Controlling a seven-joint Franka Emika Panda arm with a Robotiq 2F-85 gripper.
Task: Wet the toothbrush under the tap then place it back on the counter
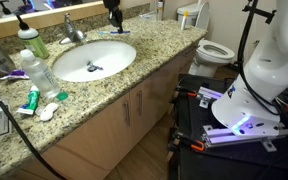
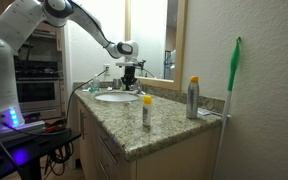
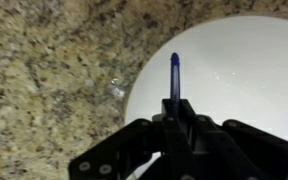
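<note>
The toothbrush still points over the basin, so it moves off the basin's rim toward the counter's toilet end next, then down to the open speckled surface [image 1: 152, 33] [image 3: 69, 80].
In the wrist view my gripper [image 3: 174, 112] is shut on the toothbrush [image 3: 174, 75]. It is a slim blue stick that points forward over the rim of the white basin [image 3: 234, 70], with the speckled counter [image 3: 44, 80] to the left. In the first exterior view the gripper [image 1: 114, 24] [image 2: 130, 80] hangs low over the right end of the basin [image 1: 94, 60], well away from the chrome tap [image 1: 74, 30]. No water shows at the spout.
A clear bottle with a white cap [image 1: 36, 65], a green bottle [image 1: 29, 40] and a blue-and-green tube [image 1: 31, 100] stand by the basin. A small yellow-capped bottle [image 2: 147, 110] and a spray can [image 2: 193, 98] stand further along the counter. A toilet [image 1: 216, 50] is beyond the counter's end.
</note>
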